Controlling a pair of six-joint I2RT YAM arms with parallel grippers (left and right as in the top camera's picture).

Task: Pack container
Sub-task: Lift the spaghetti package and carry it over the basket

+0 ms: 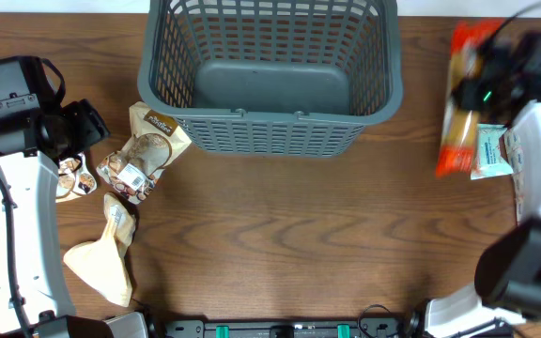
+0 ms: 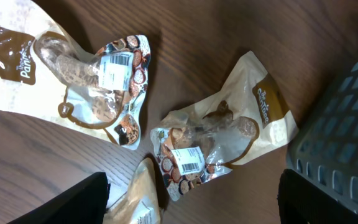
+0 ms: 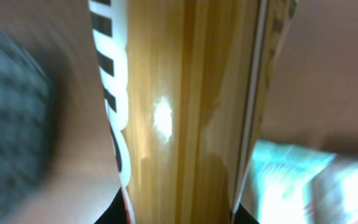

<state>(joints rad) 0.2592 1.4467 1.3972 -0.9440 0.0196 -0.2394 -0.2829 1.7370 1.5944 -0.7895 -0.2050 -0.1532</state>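
Note:
I will lift the long packet over the basket's rim with my right gripper, then lower it into the basket, turned along the basket's near side.
The dark grey lattice basket (image 1: 270, 117) stands at the back centre, with nothing visible in it; its corner shows in the left wrist view (image 2: 347, 143). My left gripper (image 1: 81, 130) is open and empty (image 2: 194, 199) above brown-and-cream snack packets (image 2: 104, 81) (image 2: 222, 143) lying left of the basket (image 1: 148, 150). My right gripper (image 1: 482, 92) is shut on a long orange-and-yellow packet (image 1: 458, 122) to the right of the basket; the packet fills the right wrist view (image 3: 179, 112) between the jaws (image 3: 179, 214).
A cream packet (image 1: 101, 253) lies at the front left; its end shows in the left wrist view (image 2: 138, 199). A teal-and-white packet (image 1: 491, 150) lies by the right arm, also in the right wrist view (image 3: 297, 180). The table is brown wood.

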